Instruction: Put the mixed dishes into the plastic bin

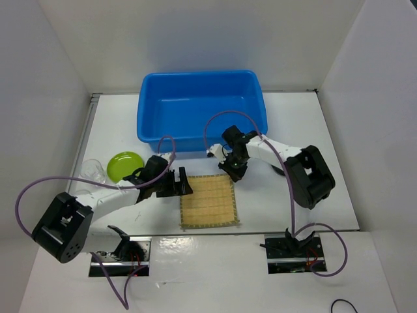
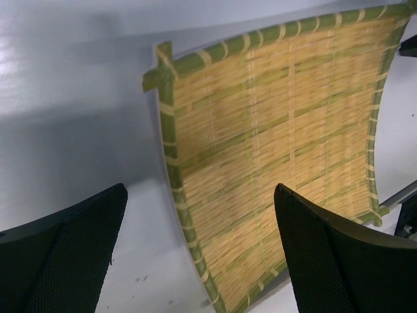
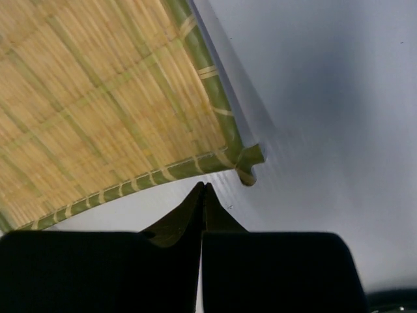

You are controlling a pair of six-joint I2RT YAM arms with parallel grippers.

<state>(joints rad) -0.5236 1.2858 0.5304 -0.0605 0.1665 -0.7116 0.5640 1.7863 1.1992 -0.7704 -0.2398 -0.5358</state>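
Observation:
I will slide my left gripper to the right in the top view and close it at the far corner of the bamboo-patterned plate's edge, because that edge runs between the open fingers.
The square tan bamboo-patterned plate lies flat on the white table in front of the blue plastic bin. My left gripper is open at the bamboo-patterned plate's left edge. In the left wrist view its two black fingers straddle that edge of the bamboo-patterned plate. My right gripper is shut and empty, its tips just off the bamboo-patterned plate's far right corner. The lime-green plate and the clear cup sit at the left. The black plate is partly hidden under my right arm.
White walls enclose the table on the left, back and right. The bin's inside shows nothing in it. Purple cables loop from both arms over the table. The arm bases stand at the near edge.

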